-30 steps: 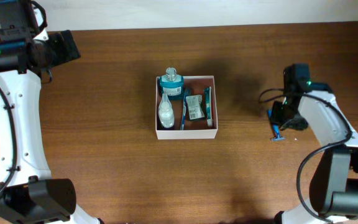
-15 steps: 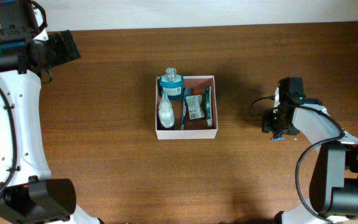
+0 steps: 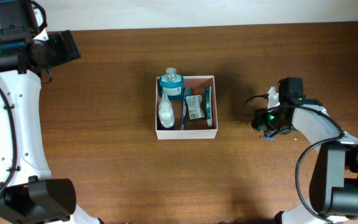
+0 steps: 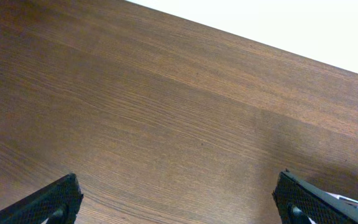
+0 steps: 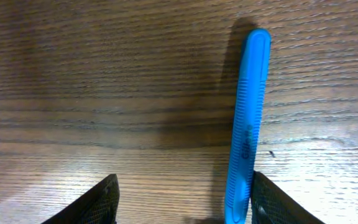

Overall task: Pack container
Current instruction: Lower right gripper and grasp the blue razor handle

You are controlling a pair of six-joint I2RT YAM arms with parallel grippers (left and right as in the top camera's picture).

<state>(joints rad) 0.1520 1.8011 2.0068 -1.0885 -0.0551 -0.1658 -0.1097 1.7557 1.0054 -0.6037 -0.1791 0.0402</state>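
I need to move my right gripper slightly to the right in the right wrist view next, then close it around the blue handle (image 3: 267, 137), which lies off-centre along one finger.
The container (image 3: 186, 132), a shallow white-walled box, sits mid-table and holds a teal bottle (image 3: 171, 84), a clear bottle (image 3: 165, 111) and other small toiletries. To its right, my right gripper (image 3: 260, 124) is down over a blue razor (image 5: 247, 124) lying flat on the wood; only the razor's head end (image 3: 267, 137) shows from above. In the right wrist view my right gripper (image 5: 182, 202) is open. The handle runs along the inside of the right finger (image 5: 281, 202), far from the left finger. My left gripper (image 4: 182, 205) is open over bare wood at the far left (image 3: 70, 46).
A pale strip runs beyond the table's far edge (image 4: 328, 31). Brown wood (image 3: 104, 155) spreads between the two arms around the box. A black cable (image 3: 253, 99) loops beside the right wrist.
The right gripper has swung left and come down over the blue handle, covering most of it from above. Its jaws have widened a little. The left arm has not moved.
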